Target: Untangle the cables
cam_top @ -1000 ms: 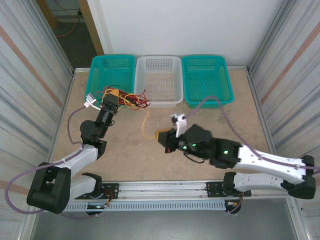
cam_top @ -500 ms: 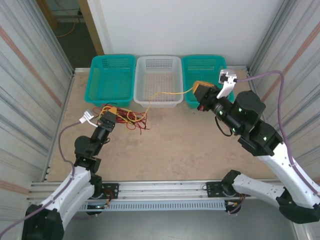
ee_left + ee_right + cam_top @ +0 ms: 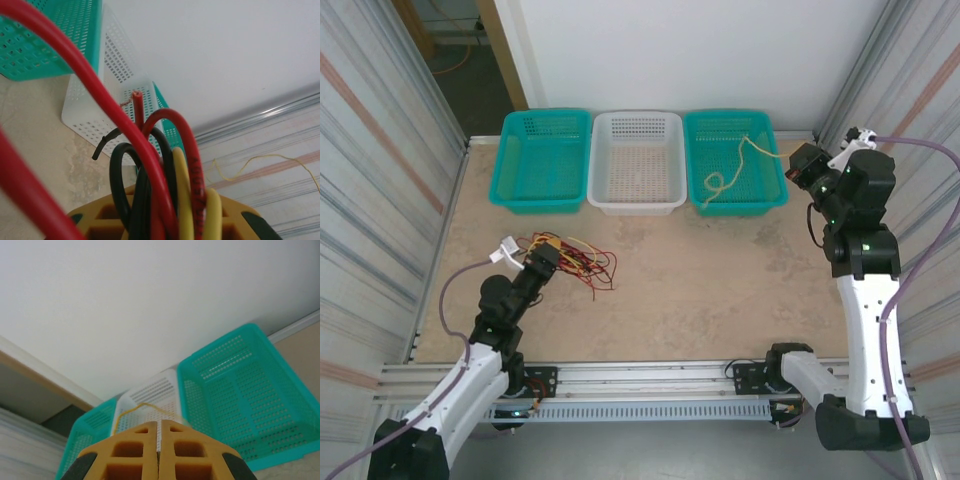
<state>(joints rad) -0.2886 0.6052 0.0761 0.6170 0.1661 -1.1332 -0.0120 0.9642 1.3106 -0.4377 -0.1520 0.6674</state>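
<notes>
I need to swing my left gripper toward the middle of the table next and let go of the bundle on the bare tabletop short of the white basket (image 3: pixel 628 279), since that spot is clear.
My left gripper (image 3: pixel 544 261) is low on the left of the table, shut on a tangled bundle of red, black and yellow cables (image 3: pixel 582 263). In the left wrist view the red loops (image 3: pixel 100 100) rise between the orange jaws of that gripper (image 3: pixel 165 220). My right gripper (image 3: pixel 800 163) is raised at the far right beside the right teal basket (image 3: pixel 740 207), shut. A thin pale yellow cable (image 3: pixel 720 180) runs left from its tips over that basket. The right wrist view shows it (image 3: pixel 142 405) arcing just past the closed gripper (image 3: pixel 160 427).
Three baskets line the far edge: left teal (image 3: pixel 535 205), white (image 3: pixel 635 206) and right teal. Ribbed metal walls close in both sides. Thick lilac-grey arm cables loop by each arm. Bare tabletop (image 3: pixel 720 290) spreads between the arms.
The right gripper has swung from the table's middle up to the far right, drawing the yellow cable out of the bundle. The left gripper has pulled the bundle back toward the near edge.
</notes>
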